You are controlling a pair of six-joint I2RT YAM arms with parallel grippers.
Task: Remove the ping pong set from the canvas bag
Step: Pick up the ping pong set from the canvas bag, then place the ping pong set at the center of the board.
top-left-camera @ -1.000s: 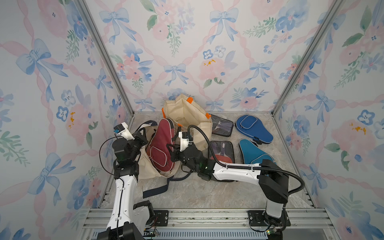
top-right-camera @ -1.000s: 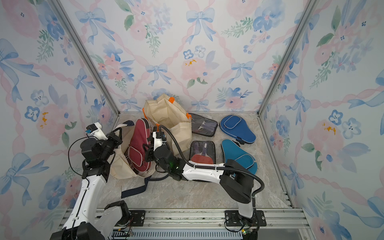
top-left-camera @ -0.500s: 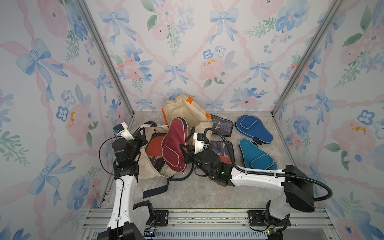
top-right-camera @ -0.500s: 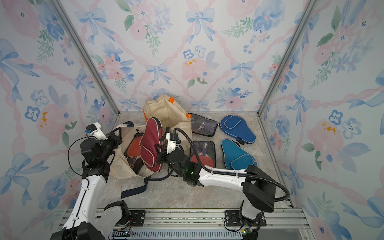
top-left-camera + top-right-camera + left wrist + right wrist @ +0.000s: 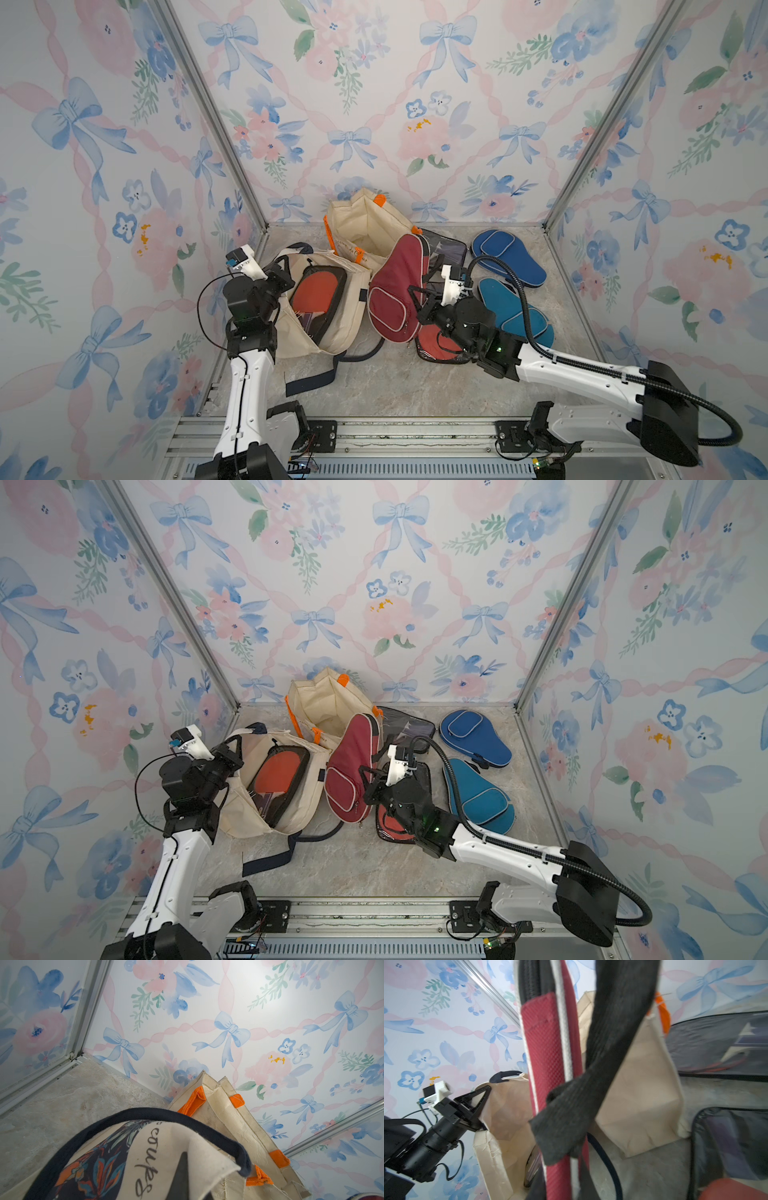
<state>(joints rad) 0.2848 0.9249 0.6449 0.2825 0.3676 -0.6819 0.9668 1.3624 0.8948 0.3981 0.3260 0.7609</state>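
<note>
My right gripper needs to move down and back toward my base next, to the bare floor [image 5: 382, 371] beside the navy strap below it. Then it needs to let go of the case's edge.
The ping pong set, a maroon zip case [image 5: 395, 286] [image 5: 349, 766], hangs in my right gripper above the floor outside the canvas bag [image 5: 345, 291] [image 5: 299, 808], between it and the sets on the right. My right gripper [image 5: 415, 299] [image 5: 368, 779] is shut on the case's edge [image 5: 550, 1064], next to its black strap [image 5: 612, 1043]. At the bag's left side my left gripper [image 5: 282, 278] [image 5: 232, 756] is shut on the cream rim [image 5: 166, 1157] and holds the mouth open. Inside the bag lies a clear case with an orange paddle [image 5: 318, 291].
A second cream bag with orange handles [image 5: 365, 232] stands at the back. Two blue cases [image 5: 507, 253] [image 5: 515, 311], a dark case [image 5: 449, 253] and a clear case with a red paddle [image 5: 440, 345] lie on the right. A navy strap [image 5: 311, 378] trails on the floor.
My right gripper has pulled the maroon case out of the canvas bag and carried it right, over the clear case. The left gripper has kept its hold on the rim.
</note>
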